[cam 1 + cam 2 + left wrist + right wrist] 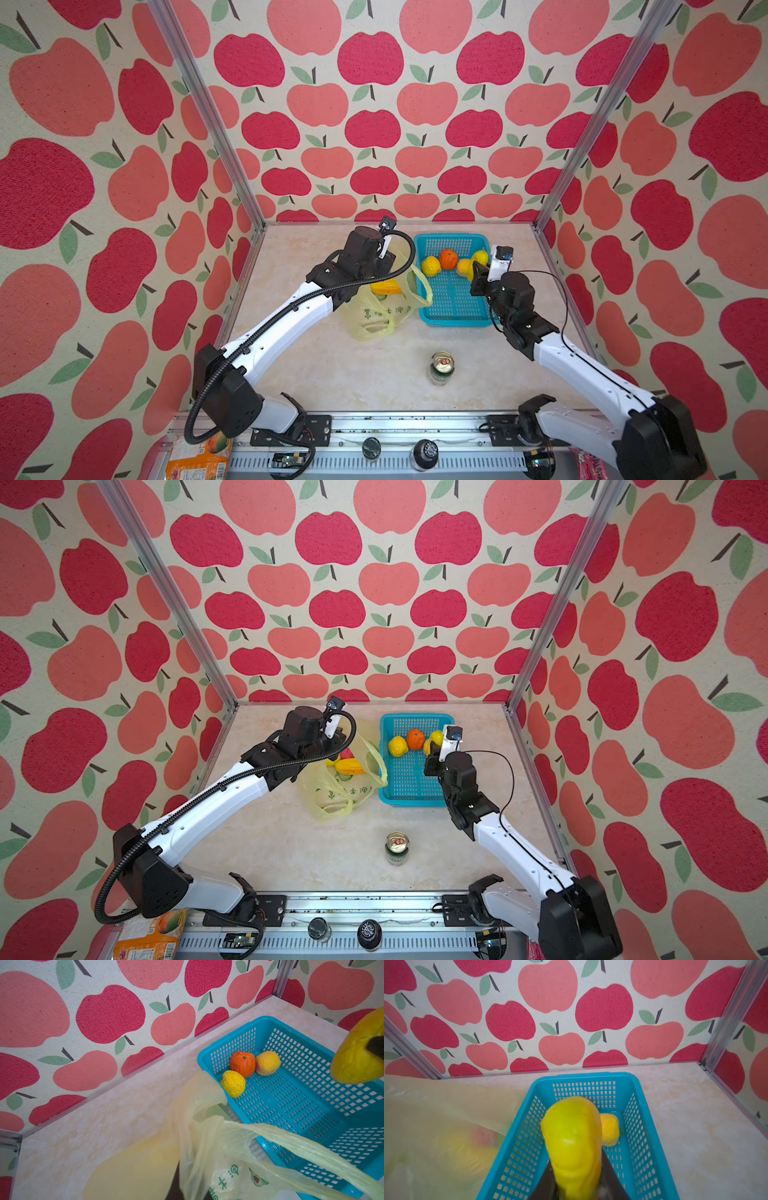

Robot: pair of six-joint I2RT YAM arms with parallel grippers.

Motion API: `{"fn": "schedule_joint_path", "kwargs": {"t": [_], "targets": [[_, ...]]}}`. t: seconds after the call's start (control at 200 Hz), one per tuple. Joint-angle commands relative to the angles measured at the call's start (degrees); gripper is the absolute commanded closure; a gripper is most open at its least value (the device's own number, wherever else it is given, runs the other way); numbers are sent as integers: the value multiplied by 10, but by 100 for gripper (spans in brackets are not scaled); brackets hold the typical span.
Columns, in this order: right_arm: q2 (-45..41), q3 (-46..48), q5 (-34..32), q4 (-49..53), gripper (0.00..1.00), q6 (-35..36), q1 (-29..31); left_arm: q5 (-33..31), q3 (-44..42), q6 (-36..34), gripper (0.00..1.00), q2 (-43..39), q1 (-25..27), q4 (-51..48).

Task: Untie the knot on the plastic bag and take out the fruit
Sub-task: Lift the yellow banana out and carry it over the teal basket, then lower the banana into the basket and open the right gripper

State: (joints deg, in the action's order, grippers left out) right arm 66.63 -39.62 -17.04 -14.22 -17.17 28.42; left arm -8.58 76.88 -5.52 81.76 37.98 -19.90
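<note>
The long yellow fruit goes down toward the bag (332,798) in my right gripper next, for release. The empty bottom along the basket's bag side (396,773) lies lower and to the left of my gripper.
The pale yellow plastic bag (372,318) (332,798) lies open beside the basket, its loop handles (291,1142) loose; no knot shows. My left gripper (390,266) is shut on the bag's rim (199,1130) and holds it up. Yellow, pink-red and green fruit (349,766) sit inside the bag. My right gripper (577,1184) is shut on a long yellow fruit (574,1140) (359,1053) above the basket. In the basket lie a lemon (431,266) (233,1083), an orange (449,258) (242,1064) and a yellow-orange fruit (267,1062) (609,1132).
The turquoise perforated basket (451,237) (583,1076) stands at the back right, touching the bag. A green drink can (441,368) stands upright nearer the front. An orange snack packet (199,457) lies off the table's front left corner. Apple-print walls close three sides.
</note>
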Motion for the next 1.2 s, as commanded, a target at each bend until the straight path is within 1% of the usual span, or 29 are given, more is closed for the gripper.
{"fn": "schedule_joint_path", "kwargs": {"t": [0.0,0.09,0.165,0.52,0.645,0.78,0.865,0.966,1.041,1.196], "targets": [[86,-76,68,137,87,-56,-3,-3,6,2,100,-9,5,-1],[148,-114,128,154,88,-65,-4,-2,5,0,100,-11,4,1],[186,-137,162,163,89,-75,-5,-2,2,-1,100,-12,5,2],[322,-204,267,164,87,-98,-4,-5,3,-1,100,-13,8,0],[355,-218,288,156,86,-112,-5,-6,-1,-1,100,-19,8,3],[379,-216,291,133,76,-122,-6,-6,0,0,100,-16,6,1],[396,-224,311,122,70,-128,-7,-4,1,0,100,-17,9,-1],[409,-233,318,123,60,-126,-8,-8,-1,-3,100,-21,10,2],[407,-228,314,120,49,-121,-8,-8,-2,-4,100,-22,10,4],[373,-191,291,87,37,-114,-9,-7,-4,-5,100,-22,9,6]]}}
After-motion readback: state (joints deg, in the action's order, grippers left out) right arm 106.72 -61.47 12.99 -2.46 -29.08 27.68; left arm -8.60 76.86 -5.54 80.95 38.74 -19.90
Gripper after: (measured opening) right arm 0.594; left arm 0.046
